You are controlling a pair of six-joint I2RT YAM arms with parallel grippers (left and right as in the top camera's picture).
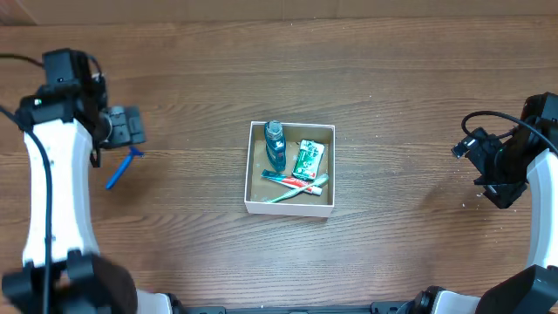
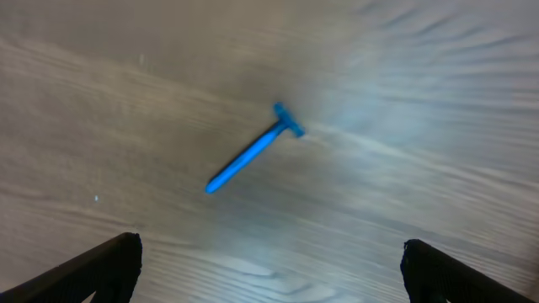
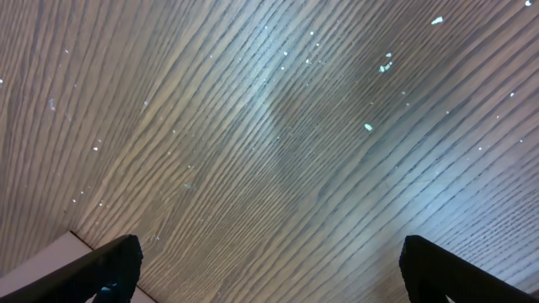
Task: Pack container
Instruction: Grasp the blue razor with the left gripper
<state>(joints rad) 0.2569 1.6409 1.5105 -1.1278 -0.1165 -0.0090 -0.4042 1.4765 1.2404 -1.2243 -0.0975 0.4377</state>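
Observation:
The robot's left gripper will next move down to the blue razor below, which is still outside the container [image 1: 251, 173], with its open fingers around the razor's slim handle near the head [image 1: 124, 167], and close.
The container [image 1: 251, 173], a square white-walled box with a brown floor, sits at the table's middle. In it lie a blue-green bottle [image 1: 275, 143], a green packet [image 1: 307, 160], a red-and-white tube [image 1: 292, 181] and a pale toothbrush [image 1: 296, 191]. A blue razor [image 1: 123, 168] lies on the wood at the left; in the left wrist view the razor [image 2: 251, 153] lies ahead of the fingers. My left gripper [image 1: 131, 127] [image 2: 268, 265] is open and empty, above and just behind the razor. My right gripper [image 1: 466, 148] [image 3: 268, 265] is open and empty over bare wood at the right.
The table is brown wood grain. A pale corner [image 3: 38, 261] shows at the lower left of the right wrist view. Black cables run along both arms at the table's left and right sides.

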